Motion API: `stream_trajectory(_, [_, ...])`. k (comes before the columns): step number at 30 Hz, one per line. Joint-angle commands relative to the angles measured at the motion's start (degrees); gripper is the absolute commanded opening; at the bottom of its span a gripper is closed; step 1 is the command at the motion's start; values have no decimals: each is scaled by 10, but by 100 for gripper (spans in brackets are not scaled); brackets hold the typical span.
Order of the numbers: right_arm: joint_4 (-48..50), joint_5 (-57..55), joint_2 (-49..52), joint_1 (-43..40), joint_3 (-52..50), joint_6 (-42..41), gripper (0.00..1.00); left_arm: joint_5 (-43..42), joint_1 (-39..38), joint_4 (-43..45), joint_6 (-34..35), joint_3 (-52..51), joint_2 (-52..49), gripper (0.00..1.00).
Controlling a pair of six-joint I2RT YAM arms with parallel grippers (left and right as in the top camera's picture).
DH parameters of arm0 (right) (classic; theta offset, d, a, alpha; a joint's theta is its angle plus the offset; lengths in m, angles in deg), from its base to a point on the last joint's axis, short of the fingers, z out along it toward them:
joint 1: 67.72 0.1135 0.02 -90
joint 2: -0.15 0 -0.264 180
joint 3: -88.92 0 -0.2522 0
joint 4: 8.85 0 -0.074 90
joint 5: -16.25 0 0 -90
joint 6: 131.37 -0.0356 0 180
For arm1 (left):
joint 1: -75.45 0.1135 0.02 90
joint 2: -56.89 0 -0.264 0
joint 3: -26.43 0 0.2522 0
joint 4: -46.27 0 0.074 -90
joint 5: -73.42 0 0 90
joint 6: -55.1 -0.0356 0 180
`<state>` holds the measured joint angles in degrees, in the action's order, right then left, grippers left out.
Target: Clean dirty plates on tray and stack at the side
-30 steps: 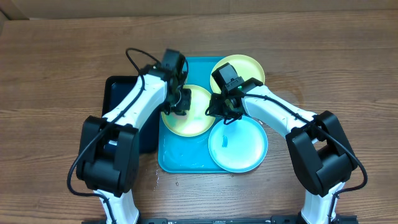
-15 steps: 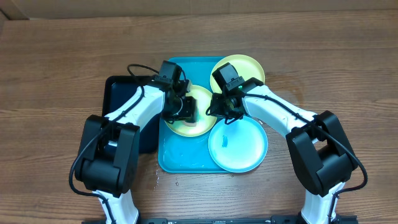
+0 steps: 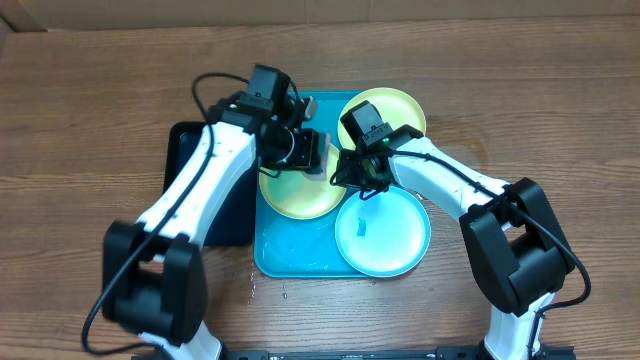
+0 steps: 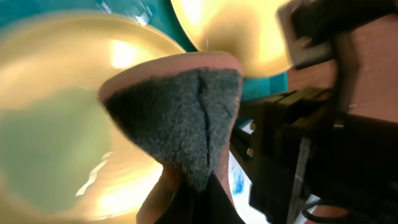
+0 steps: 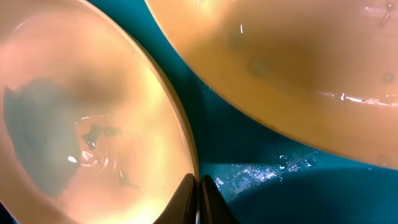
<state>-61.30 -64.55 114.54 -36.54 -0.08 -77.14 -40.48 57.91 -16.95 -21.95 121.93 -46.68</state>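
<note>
I will move my left gripper left in the overhead view, lower the sponge (image 3: 316, 158) onto the bare near part of the black tray's bottom and release it.
The blue tray (image 3: 290, 250) holds three plates. My right gripper (image 3: 352, 178) is shut on the right rim of the left yellow-green plate (image 3: 295, 190), as the right wrist view shows (image 5: 198, 190). My left gripper (image 3: 302, 150) is shut on a sponge (image 3: 316, 158) with a grey scouring face (image 4: 180, 118), held over that plate's far edge. The second yellow-green plate (image 3: 390, 108) lies at the tray's far right. The light blue plate (image 3: 390, 235) lies at the near right, with a small blue smear (image 3: 362, 228).
A narrower black tray (image 3: 188, 150) lies against the blue tray's left side, partly under my left arm. Wet streaks shine on the blue tray's floor (image 5: 261, 174). Brown wooden table (image 3: 80, 120) lies all around.
My left gripper has lifted the sponge off the middle of the left yellow-green plate and moved it toward the far right edge. The right gripper has stayed on the rim.
</note>
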Motion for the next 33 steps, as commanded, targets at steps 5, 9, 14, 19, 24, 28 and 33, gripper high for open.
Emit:
stream_trajectory(5, [2,4,-2,3,0,2,4,155,-6,-11,-5,-19,-19,4])
stream_trajectory(9, [2,3,-2,3,0,2,4,159,-7,6,7,-40,-83,4])
stream_trajectory(14, [2,3,-2,3,0,2,4,60,-13,7,-11,-40,-162,4])
stream_trajectory(19, [2,4,-2,3,0,1,4,-68,-16,6,-56,-36,-160,4])
stream_trajectory(24, [2,4,-2,3,0,2,4,-165,-13,-33,-85,5,-120,4])
stream_trajectory(28, [1,3,-2,3,0,2,4,-143,3,-78,-89,50,-57,4])
stream_trajectory(33, [0,3,-2,3,0,2,4,15,29,-138,-61,92,43,4])
